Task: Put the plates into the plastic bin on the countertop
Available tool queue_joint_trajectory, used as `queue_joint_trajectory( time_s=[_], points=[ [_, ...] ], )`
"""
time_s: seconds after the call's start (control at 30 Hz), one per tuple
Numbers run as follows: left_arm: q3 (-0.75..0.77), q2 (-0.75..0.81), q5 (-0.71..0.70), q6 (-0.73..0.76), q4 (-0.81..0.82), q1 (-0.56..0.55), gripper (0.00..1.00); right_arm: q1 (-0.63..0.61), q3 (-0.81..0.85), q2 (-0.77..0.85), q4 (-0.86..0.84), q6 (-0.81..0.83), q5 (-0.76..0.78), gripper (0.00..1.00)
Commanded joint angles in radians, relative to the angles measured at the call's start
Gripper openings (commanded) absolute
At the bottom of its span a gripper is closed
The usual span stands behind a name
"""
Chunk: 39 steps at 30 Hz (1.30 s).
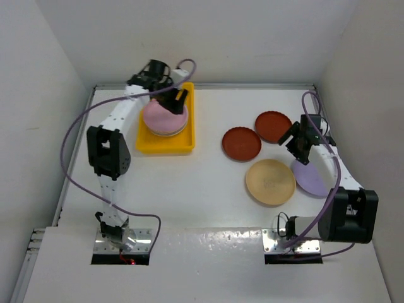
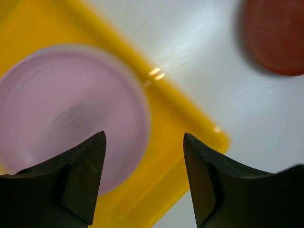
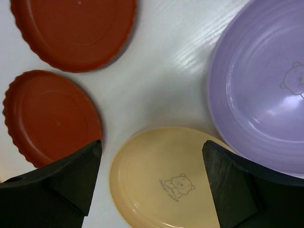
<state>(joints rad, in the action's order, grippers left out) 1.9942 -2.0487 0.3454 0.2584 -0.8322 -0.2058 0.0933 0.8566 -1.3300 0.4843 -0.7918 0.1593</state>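
I will next turn my right gripper and shift it from beyond the tan plate [image 1: 270, 182] toward that plate. Then I will lower it to that plate's far rim near the lilac plate.
The yellow plastic bin [image 1: 164, 147] stands at the back left of the white countertop [image 1: 208, 196]. A pink plate [image 1: 164, 115] lies on top in it. My left gripper [image 1: 179, 101] hovers open and empty over the bin's far right part. In the left wrist view the pink plate [image 2: 66, 114] and the bin wall [image 2: 180, 123] lie below the open left gripper [image 2: 142, 180]. Two dark red plates [image 1: 241, 143] [image 1: 273, 126], a tan plate [image 1: 270, 182] and a lilac plate [image 1: 310, 178] lie at the right. My right gripper [image 1: 299, 142] hovers open above them.
The right wrist view shows the two dark red plates [image 3: 76, 28] [image 3: 50, 116], the tan plate [image 3: 166, 180] with a bear print and the lilac plate [image 3: 261, 95] close together under the right gripper [image 3: 149, 185]. White walls enclose the countertop on three sides.
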Motion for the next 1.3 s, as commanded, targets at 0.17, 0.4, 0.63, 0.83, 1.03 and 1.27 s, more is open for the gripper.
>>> queue_joint_trajectory(
  time_s=[0.17,0.4,0.63,0.83,1.03,1.27],
  points=[
    [0.112,-0.107,0.133,-0.033,-0.027,-0.299,0.69,0.026,0.032,-0.030,0.025,0.157,0.013,0.72],
    [0.080,-0.053,0.043,-0.010,-0.036,-0.262,0.69,0.005,0.113,-0.211,-0.016,0.415,-0.058,0.77],
    [0.048,-0.004,-0.006,0.021,-0.047,-0.193,0.69,-0.024,0.203,-0.333,0.045,0.638,-0.109,0.74],
    [0.020,0.007,0.003,0.030,-0.056,-0.141,0.69,-0.040,0.202,-0.344,0.056,0.778,-0.184,0.59],
    [0.043,-0.011,0.023,0.019,-0.056,-0.122,0.69,-0.038,0.196,-0.374,0.085,0.868,-0.207,0.59],
    [0.043,-0.011,0.023,0.028,-0.056,-0.113,0.69,-0.046,0.271,-0.472,0.151,0.895,-0.216,0.59]
  ],
)
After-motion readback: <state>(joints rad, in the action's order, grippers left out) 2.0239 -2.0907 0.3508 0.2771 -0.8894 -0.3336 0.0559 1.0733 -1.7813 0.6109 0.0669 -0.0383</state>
